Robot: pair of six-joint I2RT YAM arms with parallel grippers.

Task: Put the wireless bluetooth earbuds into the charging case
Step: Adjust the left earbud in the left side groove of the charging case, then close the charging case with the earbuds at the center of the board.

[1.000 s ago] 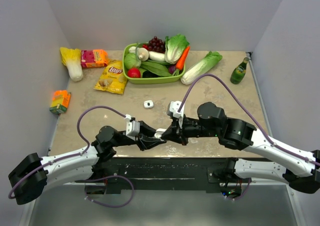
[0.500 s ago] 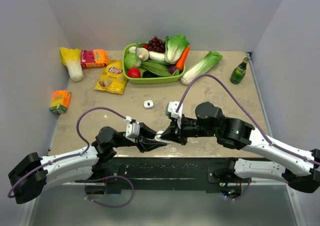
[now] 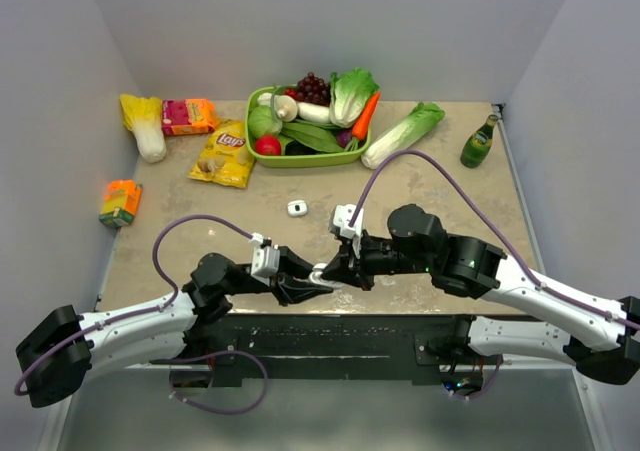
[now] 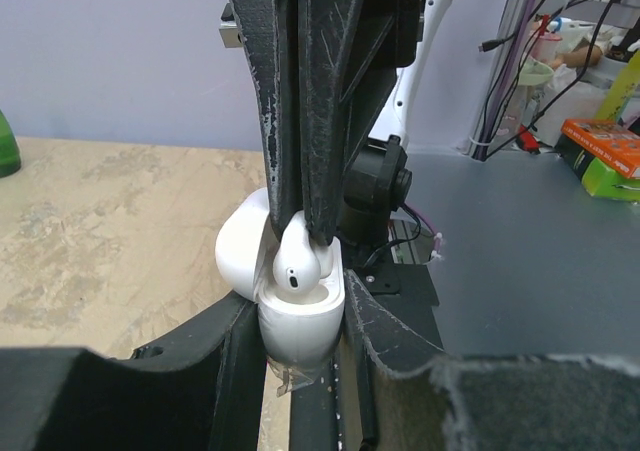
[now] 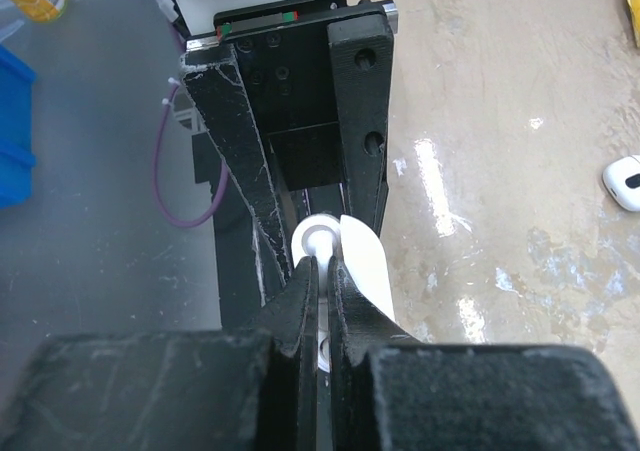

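Next, the case goes outward and down for my left gripper's release on the tabletop (image 3: pixel 323 229) beside the small white object, as that spot lies outward below.
The white charging case (image 4: pixel 298 321) stands upright with its lid (image 4: pixel 238 251) swung open, and my left gripper (image 4: pixel 300 316) is shut on its body. From above, my right gripper (image 4: pixel 305 233) is shut on a glossy white earbud (image 4: pixel 297 265). The earbud's rounded head sits at the case's opening. In the right wrist view my right gripper (image 5: pixel 321 267) is pinched together just over the case, whose lid (image 5: pixel 368 266) shows to the right. In the top view both grippers meet at the case (image 3: pixel 319 270) near the table's front edge.
A small white rounded object (image 3: pixel 296 208) lies on the table behind the grippers. At the back are a green basket (image 3: pixel 262 157) of vegetables, a Lay's bag (image 3: pixel 224 154), cabbages (image 3: pixel 403 134), a green bottle (image 3: pixel 479 142) and an orange carton (image 3: pixel 120 202).
My right gripper has drifted slightly left. The right arm has closed in a little on the case. Neither grip has changed.
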